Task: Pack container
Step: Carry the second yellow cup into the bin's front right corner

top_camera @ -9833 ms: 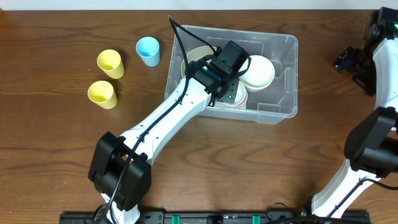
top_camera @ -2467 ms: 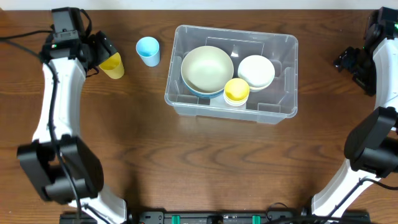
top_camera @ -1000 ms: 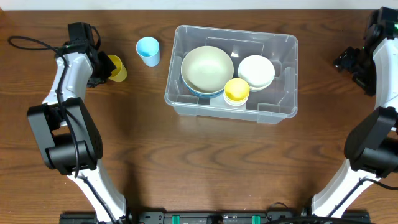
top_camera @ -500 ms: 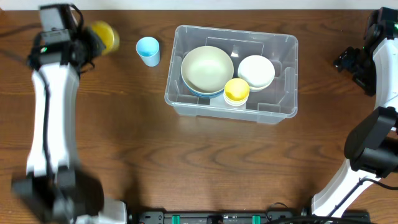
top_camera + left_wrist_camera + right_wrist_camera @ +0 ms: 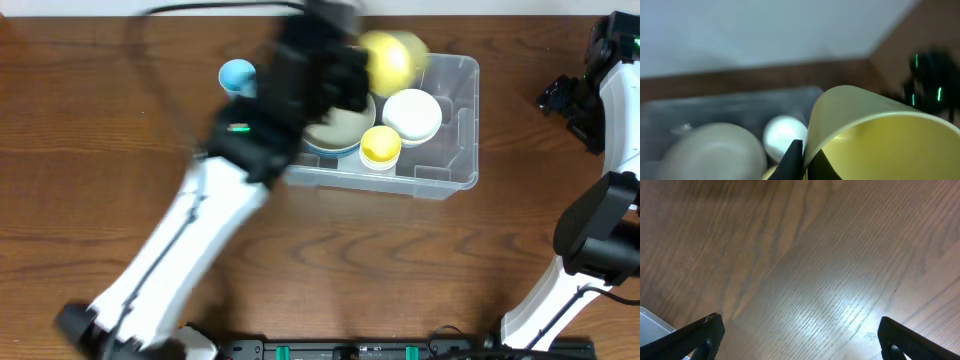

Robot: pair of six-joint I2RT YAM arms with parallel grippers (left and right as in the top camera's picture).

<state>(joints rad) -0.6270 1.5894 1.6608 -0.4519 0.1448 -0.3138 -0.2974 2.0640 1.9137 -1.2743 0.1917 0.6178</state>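
Observation:
My left gripper should next move back and down, and let go of the cup it is holding on the bare container bottom (image 5: 428, 164) beside the packed yellow cup.
The clear plastic container (image 5: 458, 178) stands at the table's middle back. It holds a large cream bowl (image 5: 340, 128), a white bowl (image 5: 412, 113) and a yellow cup (image 5: 380, 146). My left gripper (image 5: 358, 68), blurred by motion, is above the container's back edge, shut on the rim of a second yellow cup (image 5: 392, 58). In the left wrist view the fingers (image 5: 802, 161) pinch that cup's wall (image 5: 880, 135), with the white bowl (image 5: 782, 137), the cream bowl (image 5: 710, 152) and the container wall (image 5: 740, 100) below. My right gripper (image 5: 562, 98) is open and empty at the far right, over bare wood (image 5: 800, 340).
A light blue cup (image 5: 237, 76) stands upright on the table just left of the container. The left arm stretches diagonally from the front left across the table to the container. The right arm stands along the right edge.
My left arm has swung fast from the far back left to above the container, carrying the yellow cup. The right arm has not moved.

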